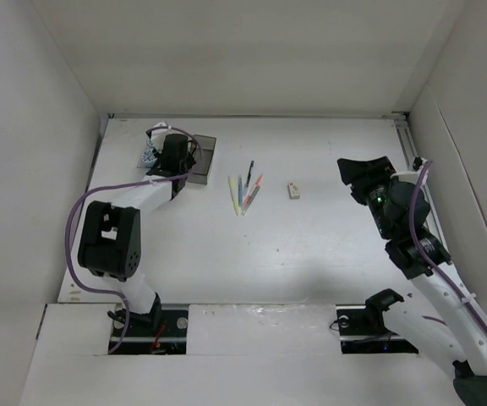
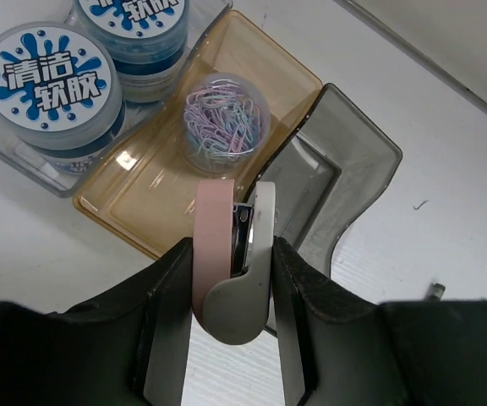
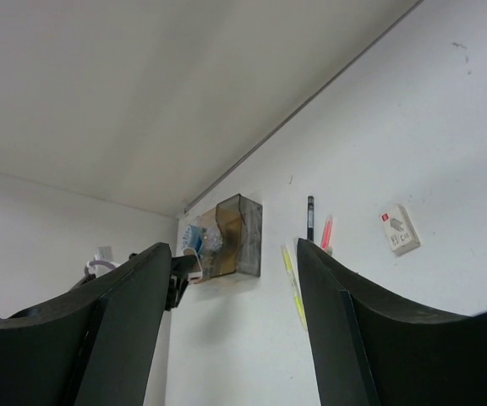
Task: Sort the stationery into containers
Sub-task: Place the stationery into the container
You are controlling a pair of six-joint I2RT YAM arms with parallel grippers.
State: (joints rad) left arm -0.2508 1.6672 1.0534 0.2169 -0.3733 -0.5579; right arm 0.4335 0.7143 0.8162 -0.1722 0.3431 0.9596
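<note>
Next, my left gripper lowers and shifts outward, off the seam and over the amber tray's near part [image 2: 153, 204], as the tray's bottom beside the paper clips is empty.
My left gripper [image 2: 233, 254] is shut on a small pink-and-grey stapler [image 2: 242, 296], which hangs above the seam between the amber tray [image 2: 155, 199] and the smoky grey tray [image 2: 358, 169] of the containers [image 1: 194, 159]. The clear tray [image 2: 24, 156] holds two round blue-and-white tubs [image 2: 47, 80]. A round box of pastel paper clips [image 2: 225, 123] lies in the amber tray. Several pens [image 1: 243, 193] and a pale eraser [image 1: 293, 190] lie mid-table. My right gripper [image 1: 363, 178] hovers open at the right, with nothing between its fingers [image 3: 345, 338].
White walls enclose the table on the left, back and right. The right wrist view shows the containers [image 3: 231, 237], the black pen [image 3: 310, 216], the pink pen [image 3: 326, 231], a yellow pen [image 3: 292, 279] and the eraser [image 3: 398, 228] far ahead.
</note>
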